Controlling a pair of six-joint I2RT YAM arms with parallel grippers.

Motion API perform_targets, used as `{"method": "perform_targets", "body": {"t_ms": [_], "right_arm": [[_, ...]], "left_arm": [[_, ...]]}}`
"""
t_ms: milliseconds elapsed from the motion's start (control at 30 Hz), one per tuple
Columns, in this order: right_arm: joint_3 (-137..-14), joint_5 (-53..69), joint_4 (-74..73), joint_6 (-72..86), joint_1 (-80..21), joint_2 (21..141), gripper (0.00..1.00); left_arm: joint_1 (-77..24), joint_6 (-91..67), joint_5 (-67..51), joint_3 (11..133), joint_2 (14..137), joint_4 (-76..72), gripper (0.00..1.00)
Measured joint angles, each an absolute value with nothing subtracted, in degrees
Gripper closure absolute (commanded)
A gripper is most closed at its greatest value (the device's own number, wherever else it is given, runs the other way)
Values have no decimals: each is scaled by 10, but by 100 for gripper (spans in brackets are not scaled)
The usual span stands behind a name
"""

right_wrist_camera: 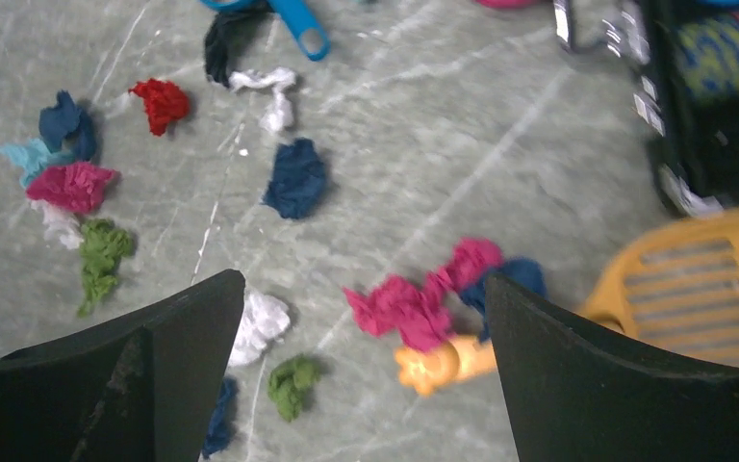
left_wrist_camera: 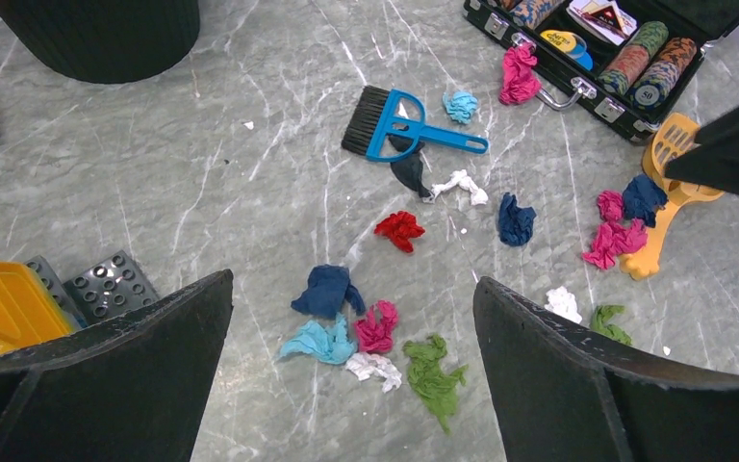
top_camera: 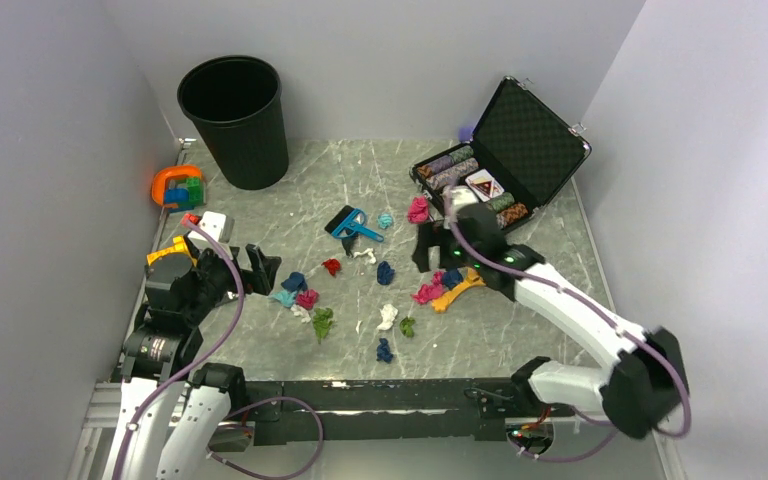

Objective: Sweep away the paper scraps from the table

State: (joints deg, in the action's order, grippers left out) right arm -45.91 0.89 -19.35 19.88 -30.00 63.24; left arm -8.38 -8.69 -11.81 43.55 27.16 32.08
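My right gripper swings outward to the left in the top view next, down onto the blue hand brush's handle (top_camera: 371, 234) (right_wrist_camera: 300, 23).
Paper scraps in pink, red, dark blue, teal, green and white lie scattered over the middle of the grey-green table (top_camera: 340, 170). One cluster (top_camera: 300, 295) lies just right of my left gripper (top_camera: 262, 268), which hovers open; in its wrist view the gripper (left_wrist_camera: 353, 279) frames a dark blue scrap (left_wrist_camera: 327, 291), a teal one (left_wrist_camera: 319, 342) and a green one (left_wrist_camera: 431, 375). My right gripper (top_camera: 428, 248) is open above pink scraps (right_wrist_camera: 414, 303) and the handle of an orange scoop (right_wrist_camera: 438, 364); in its wrist view the gripper (right_wrist_camera: 366, 277) holds nothing. A blue hand brush (top_camera: 352, 225) lies at the centre back.
A black bin (top_camera: 232, 120) stands at the back left. An open black case of poker chips (top_camera: 505, 150) sits at the back right. Toy bricks (top_camera: 178, 187) lie at the left edge, and more bricks (left_wrist_camera: 106, 284) lie beside my left gripper. A metal rail (top_camera: 360, 395) edges the near side.
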Motion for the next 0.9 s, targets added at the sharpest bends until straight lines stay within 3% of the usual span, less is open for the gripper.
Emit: {"method": "perform_targets", "body": {"t_ms": [167,467,900], "right_arm": [[-536,-32,-137,145,-379,779,4],[-685,-31,-92,58,-392,1006,12],[-817,11,-95,23,-383,1172,23]], "left_arm": [[-83,-87,-118,435,270,321,1],[-83,-87,-118,435,267,321,1],[-82,-87,-116,435,260,321,1]]}}
